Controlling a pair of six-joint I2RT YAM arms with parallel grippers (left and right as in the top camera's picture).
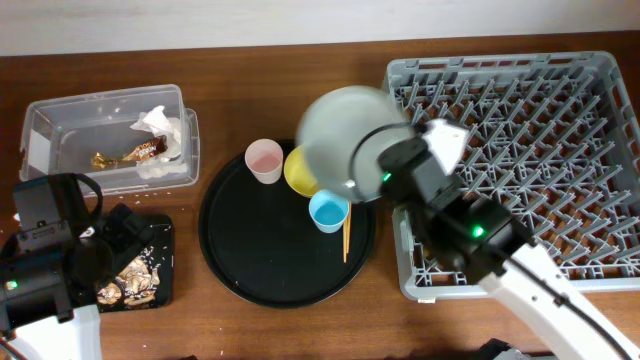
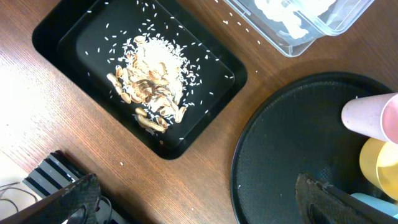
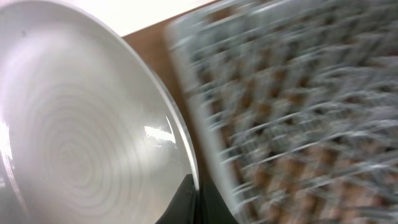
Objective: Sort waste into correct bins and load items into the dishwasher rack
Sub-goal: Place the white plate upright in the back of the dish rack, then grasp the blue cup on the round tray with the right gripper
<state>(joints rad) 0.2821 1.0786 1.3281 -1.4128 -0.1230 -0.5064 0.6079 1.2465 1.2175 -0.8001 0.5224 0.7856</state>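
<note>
My right gripper is holding the plate (image 1: 335, 135) by its rim and needs to move outward, lower the plate and let go, since the rack's empty far corner on the tray's side (image 1: 424, 88) is outward and below.
My right gripper (image 3: 198, 198) is shut on the rim of the grey round plate (image 1: 335, 135), held in the air beside the left edge of the grey dishwasher rack (image 1: 560, 150); the plate (image 3: 81, 137) fills the right wrist view, with the blurred rack (image 3: 298, 112) beyond. The pink cup (image 1: 264, 160), yellow bowl (image 1: 297, 175), light-blue cup (image 1: 328, 211) and chopsticks (image 1: 346, 238) sit on the round black tray (image 1: 270, 250). The clear box (image 1: 60, 115) holds the napkin (image 1: 160, 125) and wrapper (image 1: 130, 153). The shallow black tray (image 2: 205, 81) holds food scraps and rice (image 2: 152, 81). My left gripper (image 2: 199, 202) is open and empty.
The round black tray (image 2: 292, 143) lies between the bins and the rack. The pink cup (image 2: 373, 117) and yellow bowl (image 2: 380, 163) show at the right of the left wrist view. The clear box (image 2: 305, 40) is at its top edge. Loose rice grains lie on the wooden table.
</note>
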